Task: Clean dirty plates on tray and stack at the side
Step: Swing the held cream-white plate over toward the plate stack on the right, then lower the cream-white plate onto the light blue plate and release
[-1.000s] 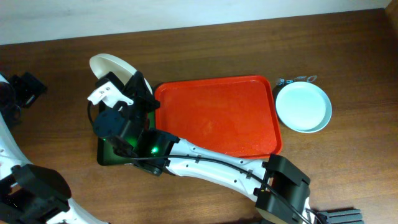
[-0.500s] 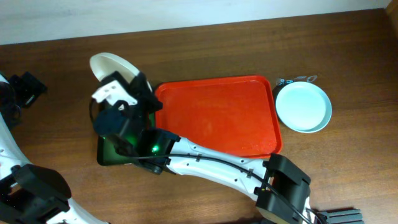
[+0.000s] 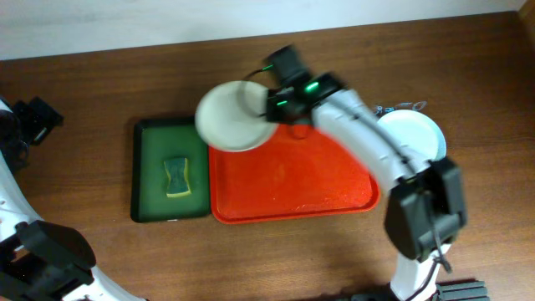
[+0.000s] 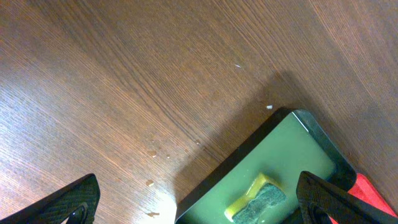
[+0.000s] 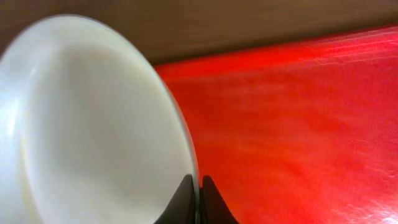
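The right gripper swings past the red tray (image 3: 326,180) and down next. It releases on the pale blue plate (image 3: 418,142), since that lies below, to the right in the overhead view.
My right gripper (image 3: 269,102) is shut on the rim of the cream-white plate (image 3: 230,115) and holds it in the air over the far left corner of the red tray (image 3: 326,180). In the right wrist view the fingers (image 5: 208,196) pinch the plate's edge (image 5: 93,130) with the tray (image 5: 298,124) below. A pale blue plate (image 3: 418,142) lies on the table right of the tray. The pale green plate is out of view. My left gripper (image 4: 199,208) is open above the table, well left of the dark green tray (image 4: 292,155).
The dark green tray (image 3: 150,180) with a yellow-green sponge (image 3: 175,176) lies left of the red tray. A small metal object (image 3: 393,107) lies behind the blue plate. The left arm (image 3: 25,125) stays at the table's left edge.
The right arm has swung from over the green tray to the red tray's far left corner, carrying the cream-white plate rightward. The green tray and sponge are now uncovered.
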Available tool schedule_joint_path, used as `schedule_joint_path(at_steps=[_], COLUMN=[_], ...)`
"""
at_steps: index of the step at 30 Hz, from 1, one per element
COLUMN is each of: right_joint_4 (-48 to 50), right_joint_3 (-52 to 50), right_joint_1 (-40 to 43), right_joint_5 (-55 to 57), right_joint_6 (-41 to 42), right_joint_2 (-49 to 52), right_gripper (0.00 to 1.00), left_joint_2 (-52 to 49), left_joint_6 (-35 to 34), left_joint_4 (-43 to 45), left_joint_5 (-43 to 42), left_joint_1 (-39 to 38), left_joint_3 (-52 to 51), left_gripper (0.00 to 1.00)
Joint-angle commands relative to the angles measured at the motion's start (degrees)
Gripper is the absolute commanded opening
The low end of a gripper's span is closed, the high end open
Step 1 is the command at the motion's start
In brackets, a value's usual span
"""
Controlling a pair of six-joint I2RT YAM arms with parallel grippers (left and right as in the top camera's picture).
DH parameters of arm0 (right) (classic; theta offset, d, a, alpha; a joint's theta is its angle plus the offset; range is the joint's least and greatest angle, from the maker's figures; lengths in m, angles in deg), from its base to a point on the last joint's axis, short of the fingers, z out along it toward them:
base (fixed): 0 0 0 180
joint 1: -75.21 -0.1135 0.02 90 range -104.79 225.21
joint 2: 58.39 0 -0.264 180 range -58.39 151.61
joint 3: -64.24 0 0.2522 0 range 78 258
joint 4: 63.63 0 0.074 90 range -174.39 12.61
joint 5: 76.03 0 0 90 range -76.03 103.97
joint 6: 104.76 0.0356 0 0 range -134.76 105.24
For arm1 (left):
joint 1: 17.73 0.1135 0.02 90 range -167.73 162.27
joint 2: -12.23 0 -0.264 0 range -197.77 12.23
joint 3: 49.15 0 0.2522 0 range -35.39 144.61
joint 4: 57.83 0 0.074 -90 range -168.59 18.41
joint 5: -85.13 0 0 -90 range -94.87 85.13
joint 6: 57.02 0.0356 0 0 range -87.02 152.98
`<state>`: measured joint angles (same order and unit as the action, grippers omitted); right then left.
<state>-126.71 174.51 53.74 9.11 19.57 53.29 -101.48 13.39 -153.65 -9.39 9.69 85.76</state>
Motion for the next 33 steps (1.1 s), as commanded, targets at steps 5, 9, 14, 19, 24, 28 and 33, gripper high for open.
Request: schedule_joint_path(at_steps=[5,9,14,19,24,28,33], right_joint_4=[-21.97,-28.09,-30.21,-26.71,-24.57,-27.06,-30.49], right_joint_3=[0.26,0.13,-1.05,-5.79,-8.57,-8.2,-8.07], right_joint_1=[34.25,50.23,55.71,53.46,51.45,51.04,45.68], right_joint_5=[-5.01,-3.69,1.75,1.92,1.92,1.9,-0.13], right_joint_6=[-9.07,-10.56,-11.63,-11.61,-14.58,-20.63,-28.85], right_joint_2=[-2.95,-2.93,-2.58,-2.58,-2.58,-2.73,-3.56], right_gripper=[0.04,0.04,0.04,0.05,0.49,0.59,0.59], left_joint_2=[1.03,1.03,1.03,1.03,1.03,1.03,1.03], left_joint_6=[-0.76,-0.76,-0.76,-0.76,-0.76,-0.76,-0.76], left_joint_4=[-0.07,-0.09,-0.07,-0.09,-0.07,-0.09,-0.07], left_joint_5=[-0.61,-0.61,-0.61,-0.61,-0.61,-0.61,-0.61], left_joint_1=[0.13,0.13,0.13,0.13,0.13,0.13,0.13], left_joint_3=[0.68,0.68,0.68,0.68,0.7,0.7,0.7], left_gripper=[0.99,0.99,0.99,0.99,0.99,0.99,0.99])
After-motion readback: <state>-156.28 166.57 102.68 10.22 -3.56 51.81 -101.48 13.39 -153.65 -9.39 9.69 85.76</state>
